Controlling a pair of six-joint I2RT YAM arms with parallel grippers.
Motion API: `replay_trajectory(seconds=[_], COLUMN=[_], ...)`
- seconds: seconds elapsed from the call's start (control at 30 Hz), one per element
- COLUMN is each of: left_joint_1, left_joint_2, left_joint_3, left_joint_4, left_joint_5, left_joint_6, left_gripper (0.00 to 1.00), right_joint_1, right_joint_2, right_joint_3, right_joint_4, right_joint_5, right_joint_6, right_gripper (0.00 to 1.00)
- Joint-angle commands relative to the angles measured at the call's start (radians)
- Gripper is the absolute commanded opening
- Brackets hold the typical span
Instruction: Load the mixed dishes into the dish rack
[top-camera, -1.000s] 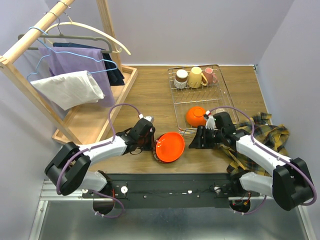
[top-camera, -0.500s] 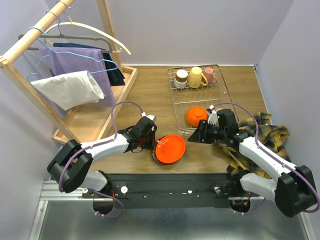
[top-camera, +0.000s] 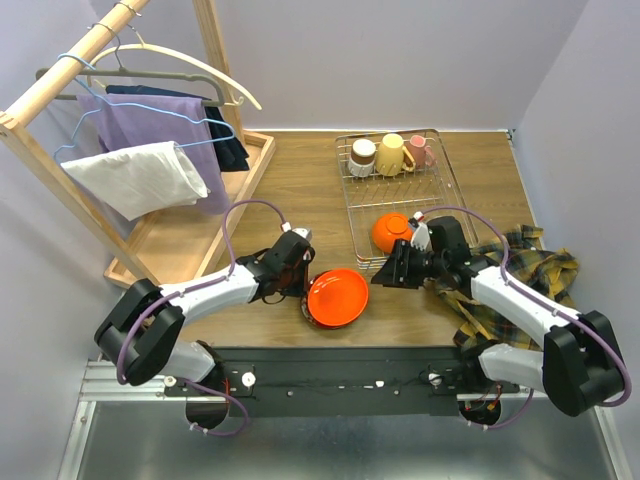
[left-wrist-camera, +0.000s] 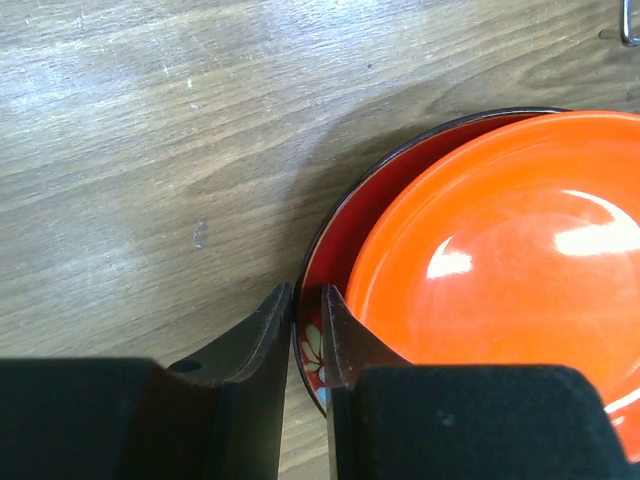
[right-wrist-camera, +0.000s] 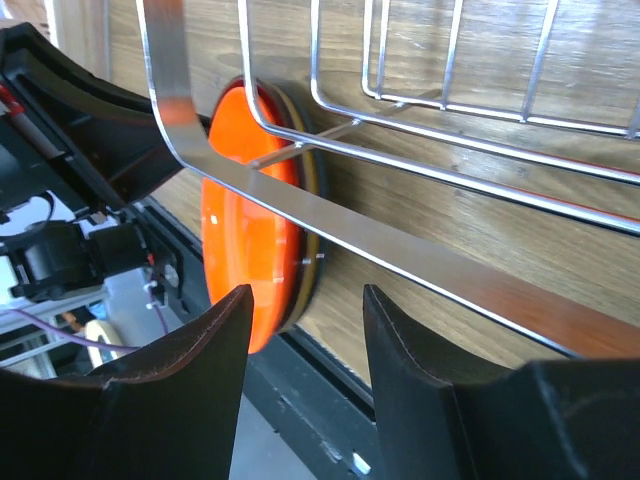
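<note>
My right gripper will move down and back toward the orange-red dish (top-camera: 338, 296), onto the dish's rim opposite my left gripper, since my left gripper pinches only the flowered plate.
My left gripper (top-camera: 301, 287) is shut on the near rim of the red flowered plate (left-wrist-camera: 345, 225), which carries an orange-red dish (top-camera: 338, 296) on top. Both sit low at the table's front edge, just in front of the dish rack (top-camera: 348, 205). In the left wrist view the fingers (left-wrist-camera: 268, 330) pinch the flowered rim beside the orange-red dish (left-wrist-camera: 500, 270). My right gripper (top-camera: 386, 274) is open and empty, right of the plates by the rack's front corner. In the right wrist view the rack's wire (right-wrist-camera: 400, 255) crosses in front of the orange-red dish (right-wrist-camera: 245, 250). An orange bowl (top-camera: 393, 232) lies in the rack, with three mugs (top-camera: 390, 155) at its back.
A plaid cloth (top-camera: 530, 270) lies at the right under my right arm. A wooden clothes rack with hangers and its tray (top-camera: 190, 230) fills the left side. The black base rail (top-camera: 340, 375) runs just below the plates.
The plate and the dish on it have stayed almost still in my left gripper. My right gripper has edged left towards them, still open.
</note>
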Motion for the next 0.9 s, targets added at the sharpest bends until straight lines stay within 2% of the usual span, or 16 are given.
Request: replay_trajectory(seconds=[0.0, 0.2, 0.43, 0.57, 0.87], left_joint_1=[0.001, -0.007, -0.010, -0.012, -0.027], left_joint_2=[-0.007, 0.002, 0.010, 0.012, 0.021], left_joint_3=[0.020, 0.047, 0.031, 0.018, 0.009], left_joint_4=[-0.101, -0.080, -0.073, -0.070, -0.046], left_joint_5=[-0.086, -0.057, -0.049, -0.043, -0.028], left_joint_6=[0.030, 0.018, 0.012, 0.010, 0.007], left_gripper=[0.24, 0.24, 0.23, 0.22, 0.19], right_joint_1=[0.015, 0.041, 0.094, 0.130, 0.132], right_joint_2=[0.018, 0.027, 0.043, 0.034, 0.084], right_joint_3=[0.042, 0.038, 0.009, -0.040, -0.091], right_joint_4=[0.015, 0.034, -0.060, -0.026, 0.041], right_joint_5=[-0.039, -0.059, -0.036, -0.016, 0.055], right_joint_6=[0.016, 0.022, 0.024, 0.059, 0.127], right_gripper=[0.56, 0.56, 0.56, 0.56, 0.57])
